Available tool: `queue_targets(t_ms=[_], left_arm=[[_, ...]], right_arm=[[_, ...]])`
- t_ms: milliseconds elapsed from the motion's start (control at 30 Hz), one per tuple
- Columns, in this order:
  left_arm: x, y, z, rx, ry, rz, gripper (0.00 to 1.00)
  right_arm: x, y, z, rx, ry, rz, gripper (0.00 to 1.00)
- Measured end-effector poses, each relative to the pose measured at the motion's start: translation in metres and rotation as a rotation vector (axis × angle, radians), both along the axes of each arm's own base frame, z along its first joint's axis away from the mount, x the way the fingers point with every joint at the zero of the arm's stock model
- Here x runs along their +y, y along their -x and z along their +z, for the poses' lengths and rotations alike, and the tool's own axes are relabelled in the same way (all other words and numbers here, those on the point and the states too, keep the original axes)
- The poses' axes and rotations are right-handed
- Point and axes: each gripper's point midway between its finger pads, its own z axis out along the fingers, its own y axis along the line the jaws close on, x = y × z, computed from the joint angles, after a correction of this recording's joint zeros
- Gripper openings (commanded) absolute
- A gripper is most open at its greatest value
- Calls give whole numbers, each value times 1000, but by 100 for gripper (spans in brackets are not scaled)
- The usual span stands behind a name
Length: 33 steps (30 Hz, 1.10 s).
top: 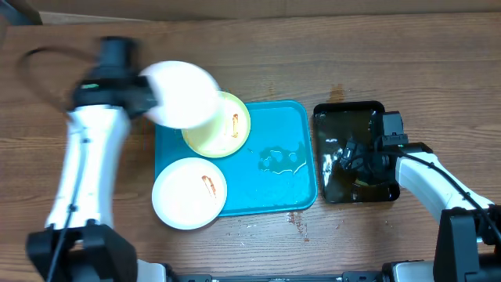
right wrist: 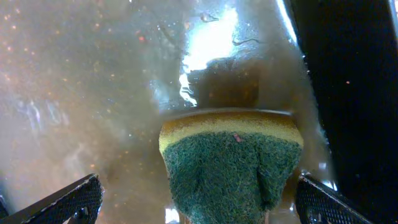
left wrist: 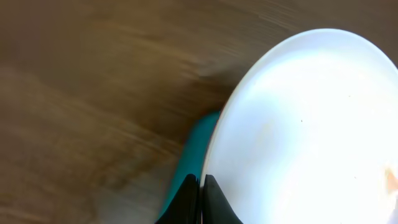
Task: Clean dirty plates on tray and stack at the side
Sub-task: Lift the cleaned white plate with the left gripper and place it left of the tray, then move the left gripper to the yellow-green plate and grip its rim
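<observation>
My left gripper moves to the left in the overhead view next, lowers the plate onto the clear tabletop beside the tray and releases the plate's rim.
My left gripper (top: 149,92) is shut on the rim of a white plate (top: 184,94) and holds it in the air over the far left corner of the turquoise tray (top: 290,125). In the left wrist view the jaws (left wrist: 202,186) pinch the plate's edge (left wrist: 311,124). A pale yellow-green plate (top: 227,125) with a reddish smear lies on the tray, partly under the lifted plate. A second white plate (top: 189,192) with a smear lies at the tray's near left corner. My right gripper (top: 352,155) is open in the black tray (top: 344,113).
A green and yellow sponge (right wrist: 230,168) lies in murky water in the black tray, between my right gripper's spread fingers (right wrist: 199,196). A puddle of water (top: 282,160) sits on the turquoise tray. A black cable (top: 31,66) loops at the far left.
</observation>
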Motion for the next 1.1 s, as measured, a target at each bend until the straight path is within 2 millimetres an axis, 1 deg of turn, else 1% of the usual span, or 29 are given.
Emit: queue_targets(t_ms=[33, 133, 200, 300, 333, 400, 533, 600, 633, 667, 700, 733, 767, 800, 833, 900, 967, 1100], left_arm=[[25, 4, -1, -4, 30, 61, 4], [88, 23, -1, -13, 79, 226, 4], [123, 37, -4, -15, 102, 322, 4], [160, 55, -14, -4, 131, 432, 4], [172, 61, -20, 7, 140, 467, 4], [190, 72, -34, 35, 159, 523, 4], [209, 82, -68, 102, 199, 578, 4], [212, 80, -85, 126, 214, 582, 4], [213, 79, -88, 131, 218, 582, 4], [213, 78, -95, 141, 225, 581, 7], [213, 77, -102, 149, 231, 580, 22], [214, 75, -107, 154, 236, 581, 48], [215, 74, -110, 155, 239, 581, 79], [215, 73, -113, 156, 241, 580, 93], [216, 72, -114, 154, 240, 580, 97], [216, 70, -114, 144, 246, 576, 97], [212, 66, -113, 133, 269, 565, 94], [194, 53, -109, 89, 371, 497, 76]], right_arm=[[0, 0, 0, 0, -1, 0, 100], [0, 0, 0, 0, 0, 0, 100], [0, 0, 0, 1, 0, 0, 100], [0, 0, 0, 0, 0, 0, 100], [0, 0, 0, 1, 0, 0, 100], [0, 0, 0, 0, 0, 0, 100], [0, 0, 0, 0, 0, 0, 100], [0, 0, 0, 0, 0, 0, 100], [0, 0, 0, 0, 0, 0, 100], [0, 0, 0, 0, 0, 0, 100], [0, 0, 0, -1, 0, 0, 100], [0, 0, 0, -2, 0, 0, 100], [0, -1, 0, -3, 0, 0, 100], [0, -1, 0, -4, -1, 0, 100], [0, -1, 0, -4, -1, 0, 100], [0, -1, 0, -5, 0, 0, 100], [0, -1, 0, -4, -1, 0, 100], [0, -1, 0, -4, -1, 0, 100]])
